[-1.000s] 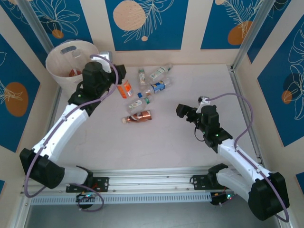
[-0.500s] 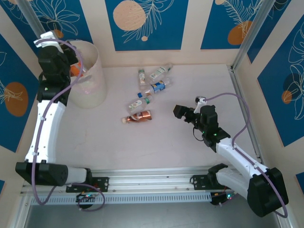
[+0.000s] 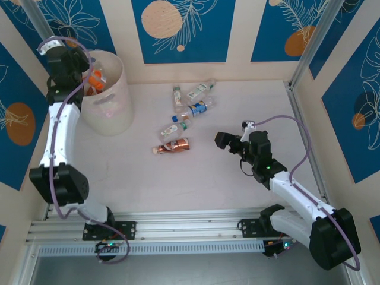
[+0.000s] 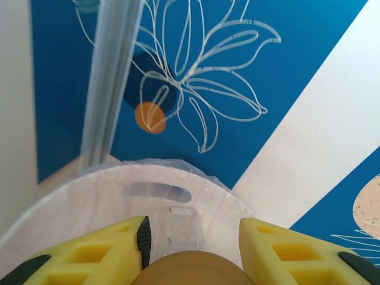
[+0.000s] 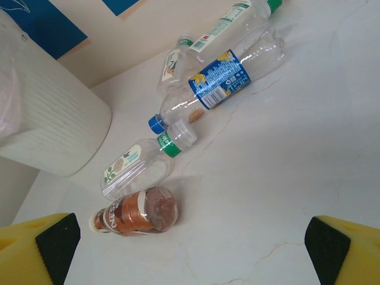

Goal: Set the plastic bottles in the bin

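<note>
The robot's left gripper will swing toward the middle of the bin and point its fingers down to let go of the orange-labelled bottle (image 3: 96, 79).
My left gripper (image 3: 89, 79) hangs at the left rim of the bin (image 3: 113, 101), shut on an orange-labelled bottle (image 3: 96, 79). In the left wrist view the bottle's brownish round end (image 4: 190, 270) sits between the yellow fingers (image 4: 113, 252), above the bin's whitish inside wall (image 4: 89, 190). Several plastic bottles lie mid-table: a brown one (image 3: 172, 146) (image 5: 136, 212), a clear green-capped one (image 3: 175, 127) (image 5: 139, 166) and a blue-labelled one (image 3: 196, 110) (image 5: 217, 83). My right gripper (image 3: 222, 141) (image 5: 193, 243) stands open, low over the table to the right of the brown bottle.
Two more green-capped bottles (image 3: 178, 95) (image 3: 200, 90) lie near the back wall. The bin (image 5: 53, 130) stands in the back left corner against the patterned walls. A metal rail (image 3: 306, 136) runs along the table's right edge.
The left arm has swung the orange bottle up from the table to the bin's left rim. The bin still stands where it was. My right gripper edged slightly left.
</note>
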### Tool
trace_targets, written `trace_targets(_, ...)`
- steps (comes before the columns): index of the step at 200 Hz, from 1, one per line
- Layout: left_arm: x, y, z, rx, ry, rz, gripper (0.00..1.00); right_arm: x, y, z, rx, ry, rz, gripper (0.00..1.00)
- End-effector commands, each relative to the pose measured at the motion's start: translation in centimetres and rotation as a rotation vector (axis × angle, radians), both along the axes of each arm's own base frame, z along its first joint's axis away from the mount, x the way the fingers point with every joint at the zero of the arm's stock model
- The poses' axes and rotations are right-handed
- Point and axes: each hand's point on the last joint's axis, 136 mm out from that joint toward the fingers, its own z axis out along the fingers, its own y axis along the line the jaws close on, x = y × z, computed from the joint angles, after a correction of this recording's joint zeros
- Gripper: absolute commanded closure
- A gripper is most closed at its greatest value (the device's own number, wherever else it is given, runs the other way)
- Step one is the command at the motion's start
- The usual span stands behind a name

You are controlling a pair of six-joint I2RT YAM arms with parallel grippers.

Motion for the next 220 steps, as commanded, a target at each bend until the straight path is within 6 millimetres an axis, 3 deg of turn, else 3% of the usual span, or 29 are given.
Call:
trace_targets(1, 1.7, -1.2, -1.3, -0.098, 0.036, -0.088, 1.0, 0.1, 0.5, 1.1, 0.026, -0.007, 0.001, 0.0)
trace_targets(27, 2.3, -1.2, -4.4, -0.154, 0.128, -0.077, 1.0, 0.0, 0.7, 1.1, 0.023, 0.0, 0.001, 0.0)
trace_targets(36, 2.0, -0.8, -5.5, -0.161, 0.172, -0.05, 0.96, -0.1, 0.6, 0.9, 0.015, 0.003, 0.0, 0.01)
trace_targets(56, 0.6, 0.0, -7.9, -0.18, 0.275, 0.009, 0.66, -0.1, 0.5, 0.7, 0.002, 0.006, -0.008, 0.0)
trace_targets(75, -0.5, 0.4, -7.9, -0.196, 0.276, 0.024, 0.25, 0.0, 0.5, 0.6, -0.005, 0.003, -0.01, 0.0)
trace_targets(92, -1.1, -0.1, -6.3, -0.19, 0.241, 0.0, 0.12, 0.0, 0.5, 0.5, -0.014, 0.005, -0.006, 0.0)
trace_targets(123, -2.5, -1.0, -4.1, -0.184, 0.192, -0.042, 0.0, 0.0, 0.4, 0.0, -0.03, 0.01, -0.013, 0.0)
trace_targets(153, -2.9, -2.3, -3.7, -0.184, 0.163, -0.098, 0.0, 0.3, 0.5, -0.3, -0.032, 0.019, -0.014, 0.0)
trace_targets(220, -2.3, -10.5, -2.7, -0.034, 0.168, -0.33, 0.0, 0.6, 0.7, -1.0, -0.049, 0.031, -0.001, 0.01)
